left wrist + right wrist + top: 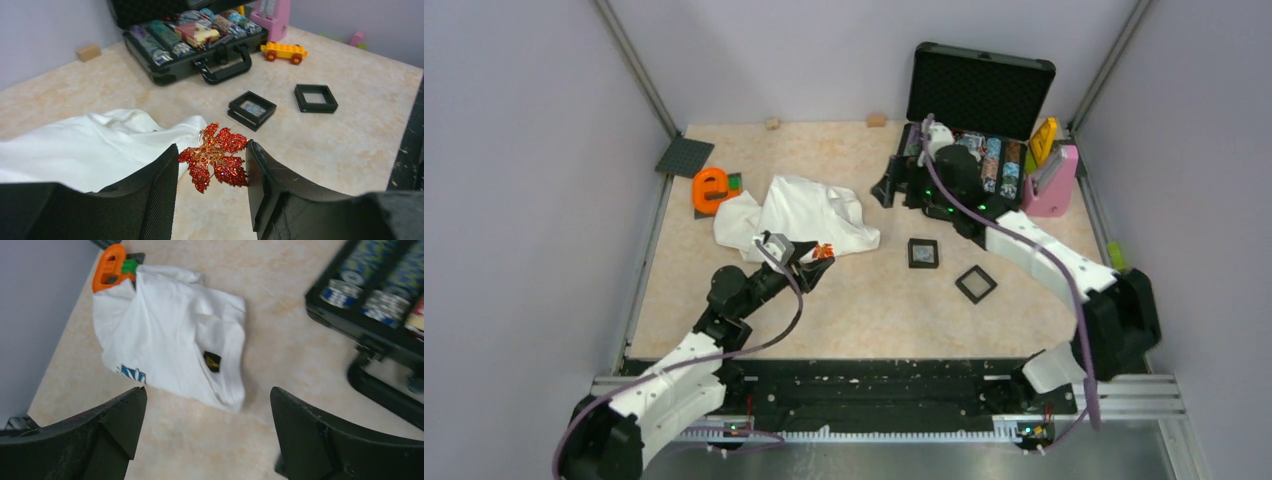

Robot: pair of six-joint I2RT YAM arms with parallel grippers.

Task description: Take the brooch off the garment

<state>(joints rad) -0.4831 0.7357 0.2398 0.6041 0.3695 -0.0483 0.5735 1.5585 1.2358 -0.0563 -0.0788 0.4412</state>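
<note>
My right gripper should next pull back and lower around the empty black box, because the box is below it and to its right in the top view.
The brooch [215, 157], a sparkling orange-red leaf-like flower pin, sits between the fingers of my left gripper [212, 167], which is shut on it at the shirt's near right edge. In the top view the brooch [822, 252] shows at my left gripper [817, 260], just below the garment [804, 210], a crumpled white shirt. I cannot tell whether the pin still touches the cloth [100, 150]. My right gripper [207, 412] is open and empty above bare table, right of the shirt [170, 325] with its blue patch [132, 374] and black tag [212, 361]. It shows in the top view near the case [887, 190].
An orange letter toy [711, 188] lies at the shirt's left. An open black case [979, 95] of chips stands at the back right. Two small black boxes [923, 253] [975, 283] lie right of the shirt. A pink object [1052, 183] and a yellow toy car [284, 51] are by the case.
</note>
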